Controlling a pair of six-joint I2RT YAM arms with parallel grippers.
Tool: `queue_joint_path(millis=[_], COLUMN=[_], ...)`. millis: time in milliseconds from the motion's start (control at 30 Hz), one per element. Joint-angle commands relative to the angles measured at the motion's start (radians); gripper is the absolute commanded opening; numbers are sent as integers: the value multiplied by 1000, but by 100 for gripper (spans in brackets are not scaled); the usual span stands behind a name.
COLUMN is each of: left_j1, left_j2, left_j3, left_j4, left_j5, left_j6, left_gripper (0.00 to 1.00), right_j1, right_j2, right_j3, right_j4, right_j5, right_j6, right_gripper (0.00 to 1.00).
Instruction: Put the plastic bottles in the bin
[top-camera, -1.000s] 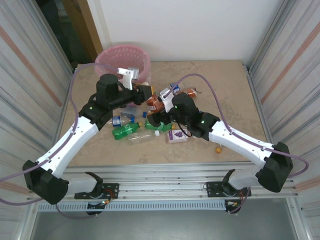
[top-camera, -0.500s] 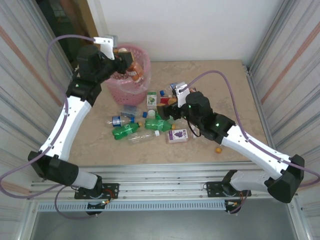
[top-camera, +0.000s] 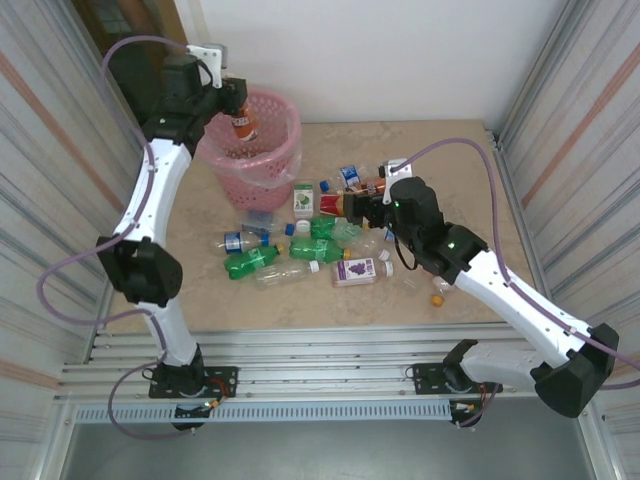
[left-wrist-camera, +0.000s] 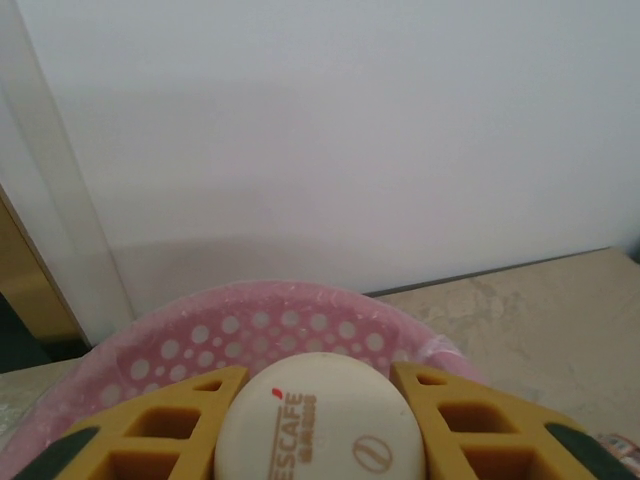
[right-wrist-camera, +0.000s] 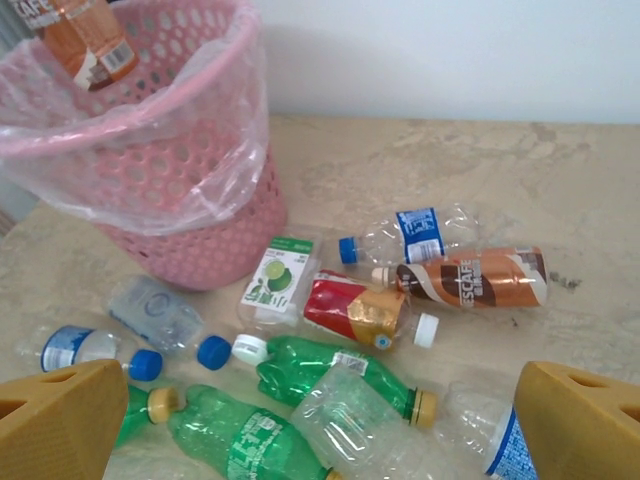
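The bottle goes in next: my left gripper first tilts down toward the middle of the bin's opening, then releases the bottle's white-capped top.
The pink lattice bin (top-camera: 270, 165) with its liner bag stands at the back left. My left gripper (top-camera: 236, 103) hangs over its mouth, shut on the white-capped top of an orange-brown bottle (top-camera: 244, 124). In the left wrist view the cap (left-wrist-camera: 315, 420) sits tight between the yellow fingers (left-wrist-camera: 150, 435), with the bin (left-wrist-camera: 290, 330) below. The right wrist view shows that bottle (right-wrist-camera: 85, 35) above the bin (right-wrist-camera: 180, 190). My right gripper (top-camera: 362, 206) is open over the pile of plastic bottles (top-camera: 310, 245). Nothing is between its fingers (right-wrist-camera: 60, 420), and a crushed clear bottle (right-wrist-camera: 365, 420) and a green one (right-wrist-camera: 340, 370) lie under it.
A brown coffee bottle (right-wrist-camera: 475, 280), a red-and-gold one (right-wrist-camera: 365, 310) and a clear blue-labelled one (right-wrist-camera: 410, 235) lie behind the right gripper. A purple-labelled bottle (top-camera: 355, 270) and a green one (top-camera: 250, 262) lie toward the front. A small orange cap (top-camera: 437, 297) sits on a red-labelled bottle at the right.
My left arm has lifted the orange-brown bottle from the pile up and back over the bin. My right gripper has drawn back to the right, still open.
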Motion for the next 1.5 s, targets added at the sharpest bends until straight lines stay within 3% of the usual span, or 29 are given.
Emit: queue_joint_path(millis=[0,500,667,967,1467], left_j1=[17,16,16,16,11], left_j2=[71,183,230,225,101], left_j3=[134,135,134,130,113], left_j4=[-112,-250,-294,-358,-337], left_j5=[26,81,67,20,-1], left_j6=[40,0,10,18,-3], left_gripper=[9,15,30,67,73], right_j1=[-27,-149,-163,-167,-209], right_j2=[-31,-81,-81,-71,-34], right_j3=[-7,-57,-60,-56,-52], right_j4=[-28,-70,-85,-108,-138], right_j5=[9,-31,-32,-30,-60], right_j6=[62,197,214,217,218], right_gripper=[98,98,98,98,98])
